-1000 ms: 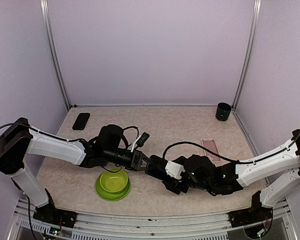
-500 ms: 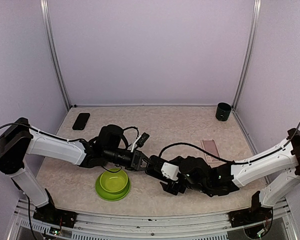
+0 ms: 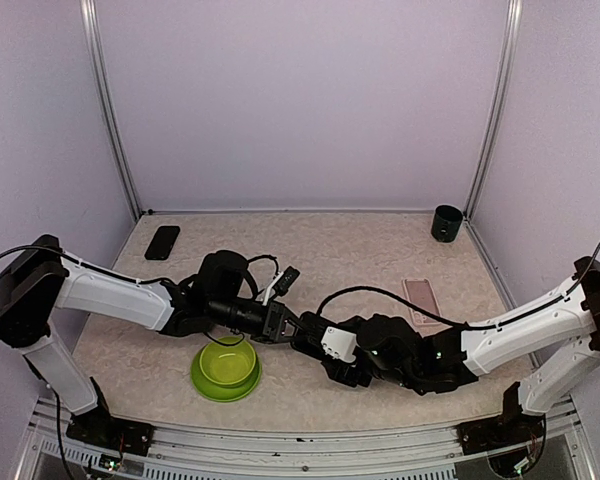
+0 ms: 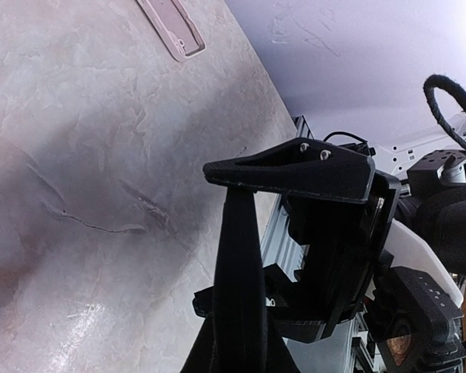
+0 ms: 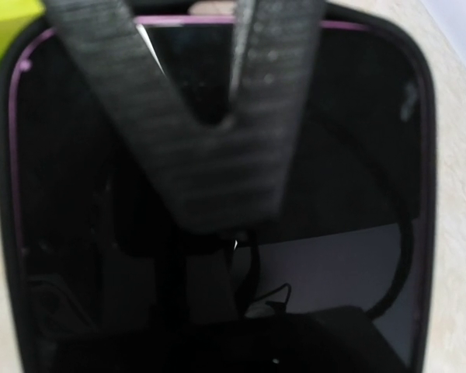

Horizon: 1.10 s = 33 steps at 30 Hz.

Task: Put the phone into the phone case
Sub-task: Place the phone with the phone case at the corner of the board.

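I need to carry the phone outward with my left gripper, to the left in the top view, lower it onto the bare tabletop (image 3: 205, 238) beside the black slab and release it.
A black phone (image 3: 299, 336) with a purple rim hangs over the table's front middle. My left gripper (image 3: 283, 325) is shut on it, pinching its faces. In the left wrist view the phone (image 4: 241, 272) shows edge-on. It fills the right wrist view as a glossy screen (image 5: 334, 155), with a left finger (image 5: 179, 155) lying across it. My right gripper (image 3: 316, 346) is open and straddles the phone's free end. One of its fingers (image 4: 295, 167) lies across the tip; whether it touches is unclear. The pink phone case (image 3: 421, 300) lies flat at the right, also visible as the pink case (image 4: 171, 27) from the left wrist.
A green bowl (image 3: 225, 368) sits just below my left gripper near the front edge. A dark cup (image 3: 446, 222) stands in the back right corner. A flat black slab (image 3: 162, 242) lies at the back left. Walls enclose the table on three sides.
My right arm has slid left, bringing its jaws around the phone's free end. The left arm and the phone have stayed put.
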{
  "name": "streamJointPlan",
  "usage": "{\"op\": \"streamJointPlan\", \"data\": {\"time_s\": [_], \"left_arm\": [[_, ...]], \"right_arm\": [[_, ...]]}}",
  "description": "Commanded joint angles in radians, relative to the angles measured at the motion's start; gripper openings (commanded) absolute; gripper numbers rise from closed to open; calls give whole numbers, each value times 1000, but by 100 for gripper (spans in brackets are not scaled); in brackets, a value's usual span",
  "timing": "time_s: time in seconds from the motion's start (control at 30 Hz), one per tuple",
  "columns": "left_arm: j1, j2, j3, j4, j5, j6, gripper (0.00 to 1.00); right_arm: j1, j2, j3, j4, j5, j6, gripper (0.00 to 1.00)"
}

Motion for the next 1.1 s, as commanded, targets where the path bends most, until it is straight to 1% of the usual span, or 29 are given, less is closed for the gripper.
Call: {"op": "streamJointPlan", "data": {"time_s": [0.0, 0.1, 0.13, 0.2, 0.27, 0.43, 0.6, 0.8, 0.97, 1.07], "left_arm": [[1, 3, 17, 94, -1, 0, 0], [5, -2, 13, 93, 0, 0, 0], [6, -4, 13, 92, 1, 1, 0], [10, -12, 8, 90, 3, 7, 0], [13, -23, 4, 92, 5, 13, 0], [20, -63, -16, 121, 6, 23, 0], [40, -109, -48, 154, -52, 10, 0], [75, -147, -74, 199, -81, -18, 0], [123, -196, -103, 190, -187, -43, 0], [155, -216, -116, 214, -235, -78, 0]], "right_arm": [[21, 0, 32, 33, -15, 6, 68], [21, -5, 35, 20, -13, 24, 83], [21, -9, 35, 16, -12, 32, 86], [19, -25, 25, 16, -13, 42, 92], [16, -46, 12, 17, -21, 56, 94], [-9, -123, -29, 25, -78, 105, 97], [-54, -215, -55, 19, -121, 181, 99], [-130, -389, -105, 33, -143, 287, 100], [-217, -542, -160, 54, -189, 375, 100], [-257, -568, -170, 50, -175, 424, 100]]}}
